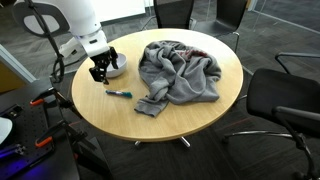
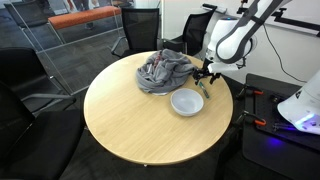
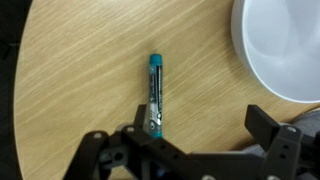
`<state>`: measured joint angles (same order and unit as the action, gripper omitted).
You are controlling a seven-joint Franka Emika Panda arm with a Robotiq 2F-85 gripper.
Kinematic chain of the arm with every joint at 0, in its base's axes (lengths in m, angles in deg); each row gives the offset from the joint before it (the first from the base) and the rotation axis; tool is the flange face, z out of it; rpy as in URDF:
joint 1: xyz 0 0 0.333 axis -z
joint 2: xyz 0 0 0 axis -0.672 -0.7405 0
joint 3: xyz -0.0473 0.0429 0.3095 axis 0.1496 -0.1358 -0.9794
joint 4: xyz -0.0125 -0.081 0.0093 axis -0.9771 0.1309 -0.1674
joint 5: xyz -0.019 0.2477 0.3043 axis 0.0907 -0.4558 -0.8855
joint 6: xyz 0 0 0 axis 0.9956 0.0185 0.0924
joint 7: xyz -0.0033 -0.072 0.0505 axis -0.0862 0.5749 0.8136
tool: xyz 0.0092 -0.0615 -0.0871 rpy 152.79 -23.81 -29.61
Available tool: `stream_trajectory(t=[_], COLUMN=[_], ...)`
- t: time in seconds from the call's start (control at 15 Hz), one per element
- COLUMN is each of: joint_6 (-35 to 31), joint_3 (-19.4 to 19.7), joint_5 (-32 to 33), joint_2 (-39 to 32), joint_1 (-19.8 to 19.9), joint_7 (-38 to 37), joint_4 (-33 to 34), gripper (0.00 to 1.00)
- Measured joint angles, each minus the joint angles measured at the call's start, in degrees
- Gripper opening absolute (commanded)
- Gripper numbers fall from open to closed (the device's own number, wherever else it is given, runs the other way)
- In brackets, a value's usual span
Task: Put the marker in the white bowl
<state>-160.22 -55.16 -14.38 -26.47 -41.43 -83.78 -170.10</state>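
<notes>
My gripper is above the teal-and-black marker (image 1: 120,94) (image 3: 154,95) and should go down and to the left in the wrist view onto it, because the marker is below my fingers, off to that side.
The teal-and-black marker (image 3: 154,95) lies flat on the round wooden table (image 1: 190,115). It also shows in an exterior view (image 1: 118,93). The white bowl (image 3: 285,45) stands empty near the table edge, seen in both exterior views (image 1: 117,66) (image 2: 187,102). My gripper (image 3: 200,116) is open and empty, hovering low over the table beside the bowl (image 1: 100,72) (image 2: 205,75). In the wrist view the marker's near end lies just inside one finger, and the bowl is off to the other side. The marker is small but plain to make out in the exterior view with the bowl in front.
A crumpled grey garment (image 1: 178,72) (image 2: 163,70) lies on the table past the bowl. Black office chairs (image 1: 285,100) ring the table. The robot base and cables (image 2: 290,120) stand next to the table edge.
</notes>
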Motion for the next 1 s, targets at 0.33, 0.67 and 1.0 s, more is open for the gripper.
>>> stream_trajectory(t=[0.33,0.67,1.0], joint_6=[-0.08,-0.08,-0.08], joint_3=[1.04,1.98,2.16], joint_5=[0.0,0.0,0.0], joint_2=[-3.93,-6.9,-9.62], joint_1=[0.12,0.19,0.29], joint_7=[-0.09,-0.09,-0.09], joint_4=[2.32,3.83,5.62], gripper=[1.0,1.0,1.0])
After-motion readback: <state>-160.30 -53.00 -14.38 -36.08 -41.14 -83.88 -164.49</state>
